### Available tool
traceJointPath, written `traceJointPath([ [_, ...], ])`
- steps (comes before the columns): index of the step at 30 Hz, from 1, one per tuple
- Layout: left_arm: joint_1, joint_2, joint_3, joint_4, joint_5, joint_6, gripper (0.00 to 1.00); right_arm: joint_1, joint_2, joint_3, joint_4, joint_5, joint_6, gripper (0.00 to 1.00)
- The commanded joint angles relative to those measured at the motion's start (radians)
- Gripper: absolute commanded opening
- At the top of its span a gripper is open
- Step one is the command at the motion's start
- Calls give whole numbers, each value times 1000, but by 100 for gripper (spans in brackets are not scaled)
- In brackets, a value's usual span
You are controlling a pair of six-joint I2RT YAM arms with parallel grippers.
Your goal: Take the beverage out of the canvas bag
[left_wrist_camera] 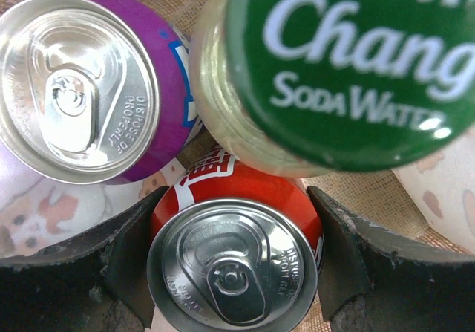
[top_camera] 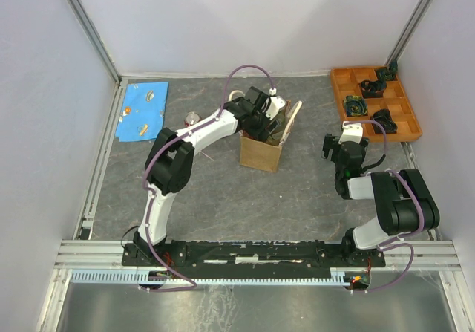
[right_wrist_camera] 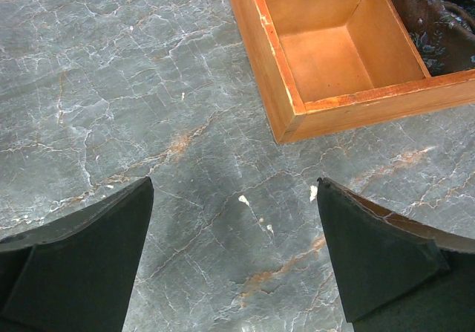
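The tabletop between bag and small can (top_camera: 223, 152) is bare, so I should lift my left gripper past the bag's rim, bring the red can down and release it there.
The tan canvas bag (top_camera: 260, 152) stands upright mid-table with its cream handles (top_camera: 294, 115) up. My left gripper (top_camera: 271, 124) reaches down into its mouth. In the left wrist view, its fingers (left_wrist_camera: 133, 235) press both sides of a red soda can (left_wrist_camera: 234, 261), so the left gripper (left_wrist_camera: 236, 220) is shut on the can. A purple can (left_wrist_camera: 78, 87) and a green-capped soda water bottle (left_wrist_camera: 349, 64) stand beside it on the bag's woven bottom (left_wrist_camera: 371, 191). My right gripper (top_camera: 332, 150) hangs open and empty over bare table (right_wrist_camera: 234, 198).
An orange compartment tray (top_camera: 338, 94) with dark items sits at the back right; its corner (right_wrist_camera: 286, 102) lies just ahead of my right gripper. A blue patterned cloth (top_camera: 143, 111) lies at the back left. A small can (top_camera: 193, 116) stands left of the bag.
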Motion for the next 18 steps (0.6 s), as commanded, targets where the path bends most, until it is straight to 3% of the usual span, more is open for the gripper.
traceJointPath([
  [1,-9,-106,96,-24,39,11,3,-3,-12,17,32,5,7,99],
  [18,-65,-224,353,-205,-11,61,3,-4,-12,17,32,5,6,99],
])
